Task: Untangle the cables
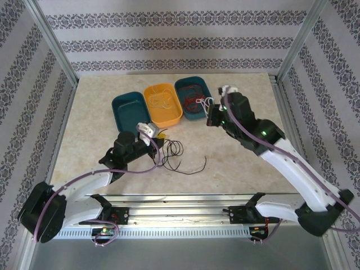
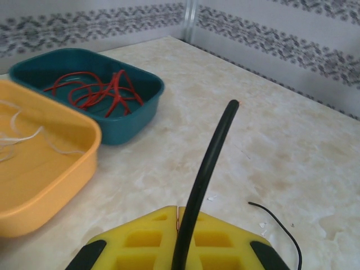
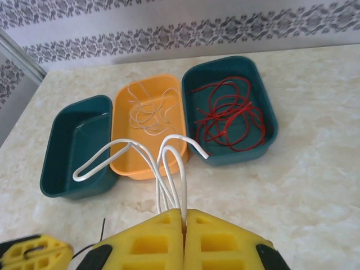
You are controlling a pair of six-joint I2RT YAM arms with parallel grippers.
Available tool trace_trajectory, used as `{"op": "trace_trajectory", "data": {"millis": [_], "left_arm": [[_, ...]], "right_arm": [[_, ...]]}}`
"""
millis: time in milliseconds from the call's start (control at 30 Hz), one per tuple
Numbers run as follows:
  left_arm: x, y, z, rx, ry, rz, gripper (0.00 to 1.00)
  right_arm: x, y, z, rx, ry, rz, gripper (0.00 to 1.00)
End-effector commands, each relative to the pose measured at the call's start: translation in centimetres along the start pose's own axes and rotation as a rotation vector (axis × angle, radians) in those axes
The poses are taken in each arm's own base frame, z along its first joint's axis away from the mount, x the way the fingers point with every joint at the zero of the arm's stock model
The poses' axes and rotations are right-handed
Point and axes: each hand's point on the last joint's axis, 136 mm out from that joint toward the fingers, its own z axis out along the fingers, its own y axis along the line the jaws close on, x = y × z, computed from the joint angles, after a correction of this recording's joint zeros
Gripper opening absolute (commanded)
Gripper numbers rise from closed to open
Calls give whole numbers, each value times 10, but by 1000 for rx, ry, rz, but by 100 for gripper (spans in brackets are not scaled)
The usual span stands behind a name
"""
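The robot's right gripper will carry the white cables past the red cables next, then down over the yellow tray [image 3: 140, 169] to let them go, as white cables lie there.
A black cable [image 2: 211, 152] sticks up from between the yellow pads of my left gripper [image 2: 180, 211], which is shut on it. From above, that gripper [image 1: 151, 130] sits just left of the loose black cable loops [image 1: 171, 152] on the table. My right gripper [image 3: 184, 212] is shut on looping white cables [image 3: 135, 147]. It hangs in front of the trays, near the right teal one [image 1: 212, 108]. Red cables [image 3: 228, 115] lie in the right teal tray [image 3: 236, 154]. Thin white cables [image 3: 147, 109] lie in the yellow tray [image 3: 140, 169].
The left teal tray [image 3: 73, 140] holds nothing. All three trays stand in a row at the back middle of the marble table [image 1: 101, 140]. Another black cable end [image 2: 278, 222] lies on the table right of my left gripper. Patterned walls ring the table.
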Motion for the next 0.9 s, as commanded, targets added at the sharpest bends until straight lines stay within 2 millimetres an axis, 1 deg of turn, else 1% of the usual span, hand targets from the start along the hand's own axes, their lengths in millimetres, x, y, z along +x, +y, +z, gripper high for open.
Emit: {"op": "trace_trajectory", "data": {"millis": [0, 33, 133, 167, 200, 300, 400, 467, 500, 533, 600, 700, 800, 867], "left_arm": [[15, 13, -16, -107, 50, -114, 1], [15, 14, -20, -116, 45, -129, 1], [12, 17, -30, -144, 14, -187, 1], [12, 15, -32, -137, 9, -195, 1], [13, 14, -33, -134, 6, -204, 1], [16, 14, -35, -138, 17, -224, 1], [16, 15, -37, -144, 17, -229, 1], [13, 16, -38, -151, 8, -232, 1], [12, 16, -39, -152, 3, -233, 1], [12, 16, -39, -154, 0, -236, 1], [10, 16, -38, -153, -4, -242, 1], [9, 16, -37, -151, -2, -249, 1], [8, 17, -34, -155, 0, -264, 1], [7, 17, -33, -151, 7, -267, 1]], "right_arm": [[4, 24, 41, -58, 85, -63, 0], [3, 28, 52, -61, 95, -72, 0], [5, 41, 102, -72, 151, -91, 0], [3, 46, 116, -81, 157, -95, 0], [6, 47, 135, -78, 181, -93, 0], [11, 56, 180, -112, 227, -65, 0], [20, 65, 220, -139, 274, -40, 0], [28, 69, 242, -145, 306, -31, 0], [29, 73, 251, -152, 313, -27, 0], [35, 74, 262, -153, 333, -23, 0], [43, 78, 276, -159, 362, -16, 0], [55, 82, 292, -160, 392, -16, 0], [66, 77, 301, -139, 423, -5, 13], [69, 73, 300, -128, 443, 7, 24]]}}
